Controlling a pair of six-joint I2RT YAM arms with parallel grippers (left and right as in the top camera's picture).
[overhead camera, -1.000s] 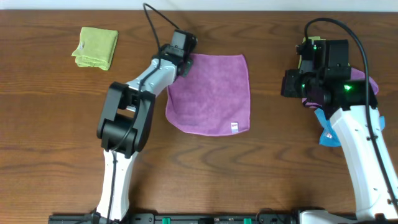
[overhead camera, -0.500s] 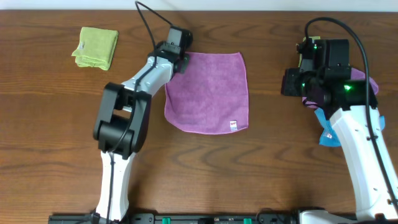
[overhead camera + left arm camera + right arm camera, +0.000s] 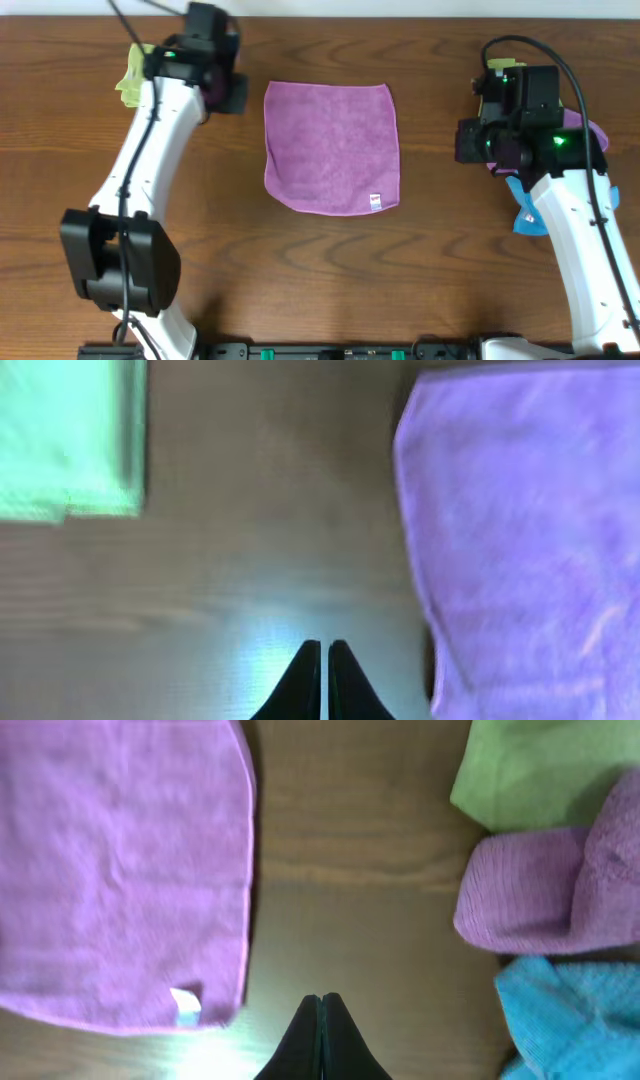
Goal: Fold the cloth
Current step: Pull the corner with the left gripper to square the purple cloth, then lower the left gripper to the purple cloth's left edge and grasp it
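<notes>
Next, my left gripper needs to move back, lower toward the cloth's near corner away from the tag and open there, since its fingers are still shut and empty.
The cloth (image 3: 332,146) is a pinkish-purple towel lying flat and spread open on the wooden table, its small white tag (image 3: 377,200) near the front right corner. It also shows in the left wrist view (image 3: 530,540) and the right wrist view (image 3: 120,870), the tag (image 3: 186,1005) only in the latter. My left gripper (image 3: 322,650) is shut and empty, above bare table to the left of the cloth, near its far left corner (image 3: 225,92). My right gripper (image 3: 320,1002) is shut and empty, above bare table to the right of the cloth (image 3: 470,140).
A folded lime-green cloth (image 3: 128,80) lies at the far left, partly under my left arm; it also shows in the left wrist view (image 3: 70,440). By my right arm lie another green cloth (image 3: 540,770), a violet-purple cloth (image 3: 545,895) and a blue cloth (image 3: 570,1015).
My left gripper has left the cloth's far left corner and swung left toward the green cloth. That corner now lies flat. The right arm has not moved.
</notes>
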